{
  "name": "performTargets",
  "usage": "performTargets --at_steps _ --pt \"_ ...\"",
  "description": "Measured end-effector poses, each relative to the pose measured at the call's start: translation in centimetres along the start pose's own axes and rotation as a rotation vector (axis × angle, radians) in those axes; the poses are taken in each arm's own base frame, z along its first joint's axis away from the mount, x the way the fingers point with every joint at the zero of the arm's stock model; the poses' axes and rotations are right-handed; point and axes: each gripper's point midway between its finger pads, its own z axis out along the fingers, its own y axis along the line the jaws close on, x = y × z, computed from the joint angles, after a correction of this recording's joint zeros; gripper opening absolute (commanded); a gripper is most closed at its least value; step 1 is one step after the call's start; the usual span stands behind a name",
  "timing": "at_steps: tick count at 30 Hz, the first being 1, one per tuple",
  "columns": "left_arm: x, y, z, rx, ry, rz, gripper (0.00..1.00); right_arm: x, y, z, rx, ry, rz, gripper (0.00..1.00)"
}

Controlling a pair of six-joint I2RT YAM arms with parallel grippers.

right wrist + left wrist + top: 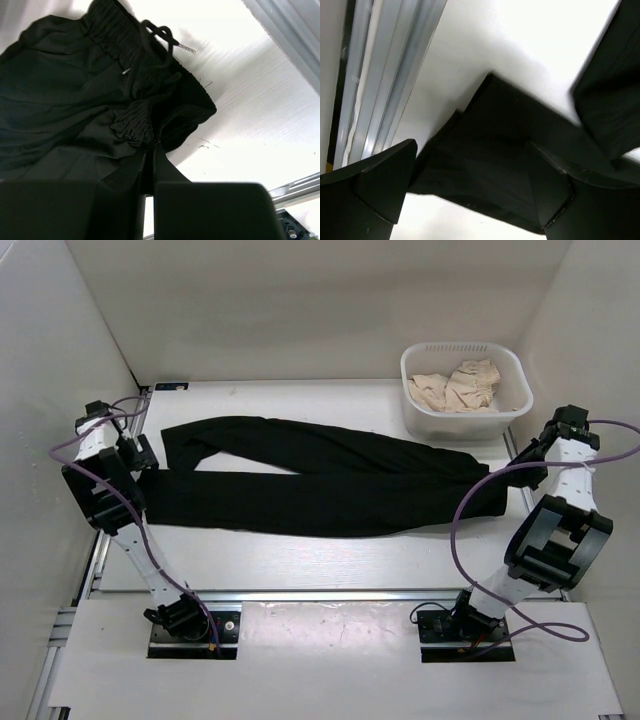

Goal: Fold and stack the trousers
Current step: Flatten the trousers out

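My right gripper draws the gathered waistband back to the bare tabletop by the near bar [488, 556] [235, 162] next and releases it, since that spot has room.
The black trousers [320, 480] lie spread across the table, legs to the left and waistband to the right. My left gripper [143, 458] is open over the near leg's cuff. In the left wrist view its fingers [387, 185] stand wide apart with the cuff [490, 150] between and below them, and the other leg [615, 100] lies at the right. My right gripper [508, 473] is at the waistband end. In the right wrist view it [150, 146] is shut on bunched waistband fabric [135, 125], with the drawstring [162, 35] lying beyond.
A white basket [420, 410] holding beige cloths [460, 385] stands at the back right, close to the waistband. White walls enclose the table on three sides. A metal rail [385, 75] runs along the table's left edge.
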Motion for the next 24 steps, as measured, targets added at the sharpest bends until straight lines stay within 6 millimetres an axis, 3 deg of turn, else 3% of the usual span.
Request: performTargets --at_steps 8,11,14,15,17,18,19,24 --pt "4.9 2.3 -3.1 -0.034 -0.033 -0.049 1.0 -0.2 0.4 -1.8 -0.036 -0.059 -0.025 0.0" --pt "6.8 3.5 -1.9 -0.044 -0.002 -0.08 1.0 0.2 0.3 -2.2 -0.041 -0.066 -0.027 0.0" --pt "9.1 4.1 0.5 -0.049 0.076 -0.101 1.0 0.8 0.1 -2.1 -0.043 -0.058 -0.026 0.0" --pt "9.3 3.8 0.7 -0.027 0.09 -0.103 0.94 1.1 0.1 -2.0 -0.043 -0.053 -0.026 0.0" --pt "9.1 3.6 0.8 -0.016 0.08 -0.103 0.66 1.5 0.0 -1.8 -0.046 -0.038 -0.024 0.0" --pt "9.0 3.4 0.8 -0.014 0.078 -0.106 0.48 1.7 0.0 -1.7 -0.049 -0.034 -0.024 0.0" --pt "9.0 3.3 0.8 -0.01 0.077 -0.097 0.14 1.7 0.1 -1.7 -0.052 -0.032 -0.024 0.0" --pt "8.8 3.2 0.4 -0.024 0.086 -0.083 0.14 0.3 0.9 -2.5 -0.055 -0.018 -0.024 0.0"
